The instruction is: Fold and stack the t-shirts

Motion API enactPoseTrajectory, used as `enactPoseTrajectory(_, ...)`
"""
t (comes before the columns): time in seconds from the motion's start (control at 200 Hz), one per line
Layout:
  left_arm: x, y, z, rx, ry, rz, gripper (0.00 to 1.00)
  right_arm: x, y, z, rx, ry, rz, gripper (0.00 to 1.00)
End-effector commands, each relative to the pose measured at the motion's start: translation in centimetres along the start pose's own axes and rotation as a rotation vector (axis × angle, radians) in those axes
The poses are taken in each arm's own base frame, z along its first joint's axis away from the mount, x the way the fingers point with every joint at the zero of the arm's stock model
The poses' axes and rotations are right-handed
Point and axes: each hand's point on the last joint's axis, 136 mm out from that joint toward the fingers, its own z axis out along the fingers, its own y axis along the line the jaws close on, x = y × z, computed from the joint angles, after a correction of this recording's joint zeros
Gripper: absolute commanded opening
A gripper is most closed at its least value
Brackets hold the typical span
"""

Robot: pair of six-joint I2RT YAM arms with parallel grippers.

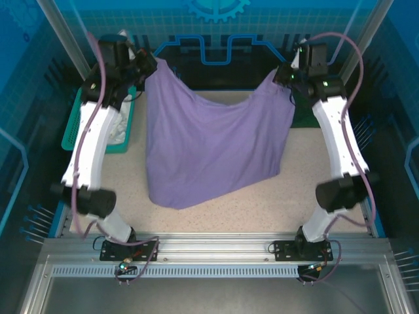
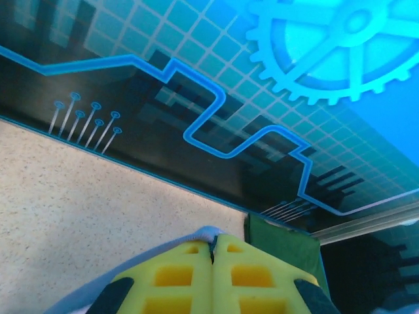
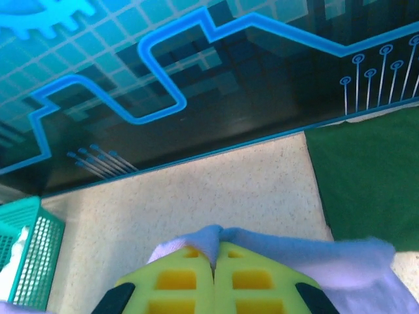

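My left gripper will next pull the shirt's raised corner back and down toward itself, and then it will open.
A lavender-purple t-shirt [image 1: 209, 147] hangs spread between both arms, its lower part lying on the speckled table [image 1: 262, 206]. My left gripper [image 1: 149, 65] is shut on the shirt's upper left corner; cloth [image 2: 208, 233] peeks out above the yellow fingers [image 2: 173, 278]. At the upper right corner my right gripper [image 1: 283, 75] is shut on the shirt too, with purple fabric [image 3: 216, 239] pinched between the yellow fingers [image 3: 252, 281] and trailing right. A dark green t-shirt [image 3: 366, 180] lies flat at the table's far right, also seen as a green patch [image 2: 281, 245] in the left wrist view.
A teal mesh basket [image 1: 77, 124] holding white cloth [image 1: 119, 127] stands at the left edge, under the left arm; its corner [image 3: 29, 261] appears in the right wrist view. A blue patterned back wall [image 1: 209, 26] closes the far side.
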Motion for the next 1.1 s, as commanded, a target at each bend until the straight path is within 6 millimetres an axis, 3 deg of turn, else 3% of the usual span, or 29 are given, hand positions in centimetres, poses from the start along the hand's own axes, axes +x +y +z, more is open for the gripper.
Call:
enactPoseTrajectory(0.0, -5.0, -4.1, -0.5, 0.17, -0.074, 0.006, 0.0, -6.3, 0.6, -0.7, -0.049, -0.117, 0.046, 0.0)
enactPoseTrajectory(0.09, -8.3, -7.2, -2.7, 0.312, -0.177, 0.036, 0.0, -9.6, 1.8, -2.1, -0.12, -0.209, 0.046, 0.0)
enactPoseTrajectory(0.2, -10.9, -10.2, -8.5, 0.41, -0.301, 0.089, 0.0, -11.8, 3.4, -5.9, -0.181, -0.305, 0.028, 0.0)
enactPoseTrajectory(0.315, -9.9, -11.9, -13.2, 0.49, -0.277, 0.105, 0.0, -11.1, 4.7, -10.6, -0.219, -0.324, -0.018, 0.0)
enactPoseTrajectory(0.395, -7.5, -11.5, -14.8, 0.515, -0.219, 0.112, 0.0, -9.0, 4.3, -13.3, -0.209, -0.321, -0.039, 0.0)
enactPoseTrajectory(0.475, -3.9, -9.0, -15.3, 0.486, -0.161, 0.088, 0.0, -5.1, 3.1, -14.7, -0.196, -0.278, -0.05, 0.0)
enactPoseTrajectory(0.6, 4.3, -2.1, -15.6, 0.374, -0.054, 0.034, 0.0, 3.7, 1.0, -15.5, -0.225, -0.176, -0.074, 0.0)
enactPoseTrajectory(0.675, 8.9, 2.3, -16.8, 0.293, -0.016, -0.002, 0.0, 9.9, -0.9, -15.0, -0.211, -0.067, -0.085, 0.0)
enactPoseTrajectory(0.79, 16.7, 8.6, -16.9, 0.145, 0.148, -0.094, 0.0, 19.1, -4.4, -13.9, -0.171, 0.142, -0.044, 0.0)
enactPoseTrajectory(0.85, 20.7, 12.0, -17.4, 0.058, 0.222, -0.157, 0.0, 23.2, -6.3, -13.5, -0.142, 0.233, -0.041, 0.0)
enactPoseTrajectory(0.89, 22.9, 13.9, -18.1, 0.015, 0.247, -0.185, 0.06, 25.6, -7.8, -13.4, -0.103, 0.281, -0.032, 0.0)
enactPoseTrajectory(1.0, 25.6, 19.0, -20.8, -0.173, 0.207, -0.221, 0.04, 30.9, -9.8, -13.1, -0.083, 0.405, 0.015, 0.0)
enactPoseTrajectory(1.065, 26.0, 20.9, -21.9, -0.273, 0.188, -0.236, 0.27, 32.6, -9.6, -13.1, -0.117, 0.457, 0.053, 0.0)
enactPoseTrajectory(1.095, 26.0, 21.4, -22.1, -0.301, 0.182, -0.249, 0.29, 33.1, -9.4, -13.1, -0.133, 0.473, 0.067, 0.0)
